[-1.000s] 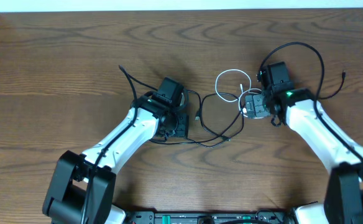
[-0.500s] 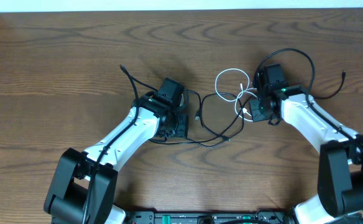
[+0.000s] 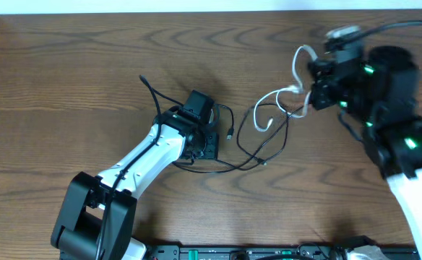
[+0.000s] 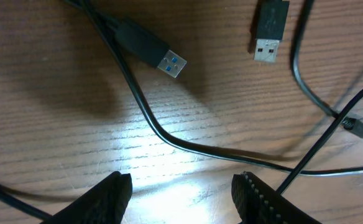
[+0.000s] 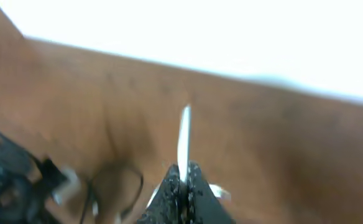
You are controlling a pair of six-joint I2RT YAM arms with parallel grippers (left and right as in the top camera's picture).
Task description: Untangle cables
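I will pull my right gripper to the right in the overhead view next, because the white cable (image 3: 272,97) still crosses the black cable, but the white cable will slip out before I open my fingers.
The white cable (image 3: 272,97) is stretched up off the table toward the right, still crossing the black cable (image 3: 269,144) near the middle. High above the right side, my right gripper (image 3: 311,92) is shut on it. In the blurred right wrist view the white cable (image 5: 184,140) sticks out from the closed right gripper (image 5: 183,177). My left gripper (image 3: 209,146) hovers low over the table, open. In the left wrist view the left gripper (image 4: 184,186) has only bare wood between its fingers, and the black cable (image 4: 169,140) curves just ahead of them.
Two USB plugs lie ahead of the left fingers, one with a blue insert (image 4: 169,62) and one plain (image 4: 270,50). A thick black arm wire (image 3: 149,90) curls behind the left arm. The table's far edge (image 3: 196,10) runs along the top.
My right gripper shut on the white cable and rose up and to the right, pulling its loop out long. The left arm has stayed still.
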